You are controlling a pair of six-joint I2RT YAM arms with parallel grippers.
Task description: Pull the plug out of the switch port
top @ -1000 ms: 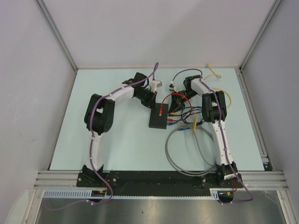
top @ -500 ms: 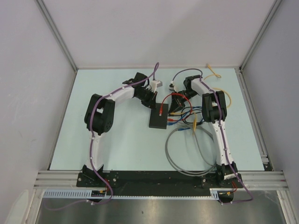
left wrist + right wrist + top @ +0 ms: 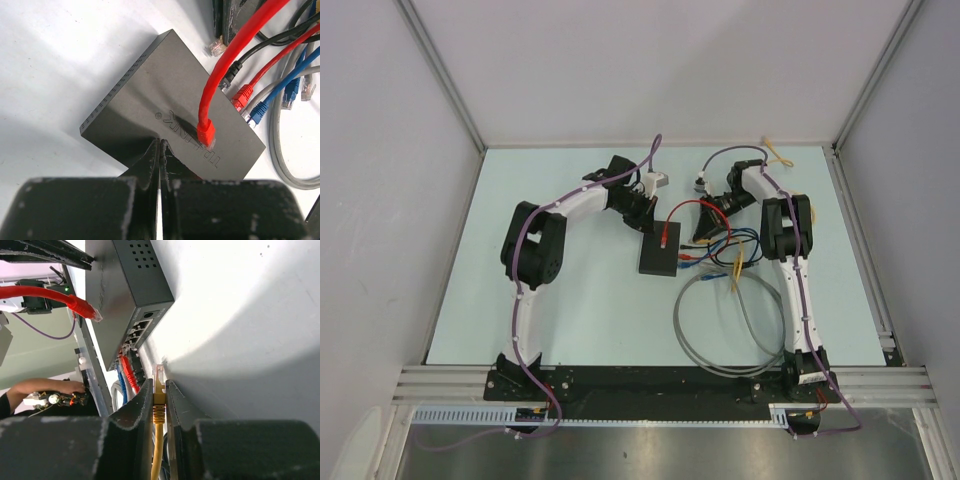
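Note:
The plug is out, so my right gripper will next lift outward and away from the switch, then let go of the yellow cable above the far part of the table (image 3: pixel 772 160).
The switch (image 3: pixel 658 256) (image 3: pixel 165 100) (image 3: pixel 125 290) is a flat black box lying mid-table. My left gripper (image 3: pixel 647 224) (image 3: pixel 160 146) is shut, with its tips pressed down on the switch's top near the back edge. My right gripper (image 3: pixel 704 234) (image 3: pixel 159 390) is shut on a yellow plug (image 3: pixel 159 382). That plug is out of the switch and a short way from the sockets (image 3: pixel 137 332). Its yellow cable runs back between the fingers. A loose red plug (image 3: pixel 206 134) (image 3: pixel 665 240) lies on top of the switch.
Red (image 3: pixel 242 95), black (image 3: pixel 230 80) and blue (image 3: pixel 257 112) plugs crowd the switch's socket edge. The red and blue ones sit in sockets. A grey cable loop (image 3: pixel 730 325) lies in front of the right arm. Grey walls enclose the table.
My right gripper has drawn back to the right, away from the switch, with the yellow plug in it. The left arm and the switch have not moved.

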